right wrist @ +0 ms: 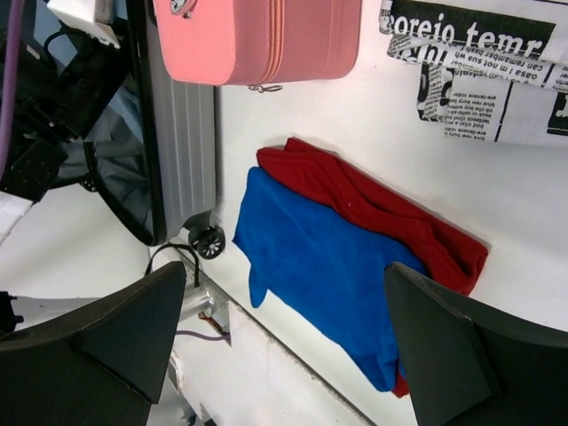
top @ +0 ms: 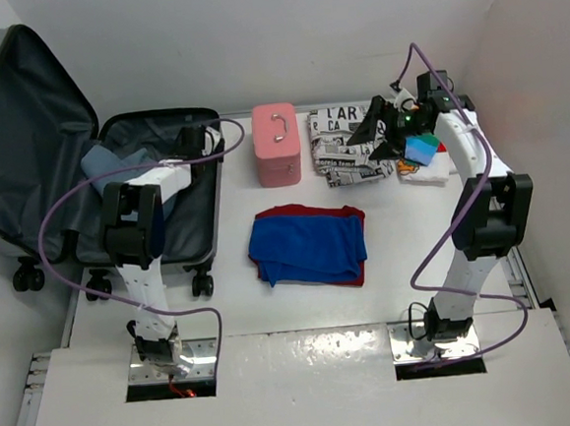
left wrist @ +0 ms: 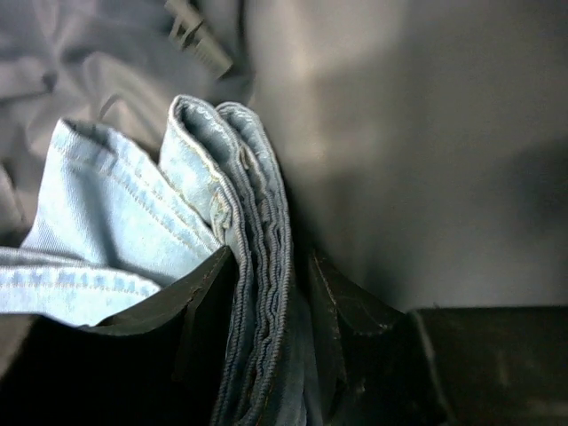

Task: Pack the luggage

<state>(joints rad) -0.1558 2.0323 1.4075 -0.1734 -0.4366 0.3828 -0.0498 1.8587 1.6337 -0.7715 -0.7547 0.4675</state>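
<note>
My left gripper pulls the folded edge of the jeans [top: 111,163] across the luggage [top: 200,241] toward the pink box case next, since their other end lies against the lid.
The luggage [top: 200,241] lies open at the left of the table, its lid [top: 21,125] tipped back and its dark lining [left wrist: 426,133] showing. Folded light-blue jeans [top: 111,163] lie inside it. My left gripper [top: 193,146] reaches into the case and is shut on the folded edge of the jeans [left wrist: 106,222], the denim layers pinched between its jaws [left wrist: 271,293]. My right gripper [top: 376,139] hovers open over the newsprint-patterned cloth [top: 344,144] with nothing between its fingers [right wrist: 288,355]. A blue cloth [right wrist: 328,266] folded over a red one [right wrist: 382,204] lies below it.
A small pink box case [top: 278,144] stands between the luggage and the newsprint cloth [right wrist: 479,71]. The blue and red cloths [top: 307,246] lie mid-table. A white folded item [top: 430,172] sits at the far right. A luggage wheel [right wrist: 209,241] is near the table's front rail.
</note>
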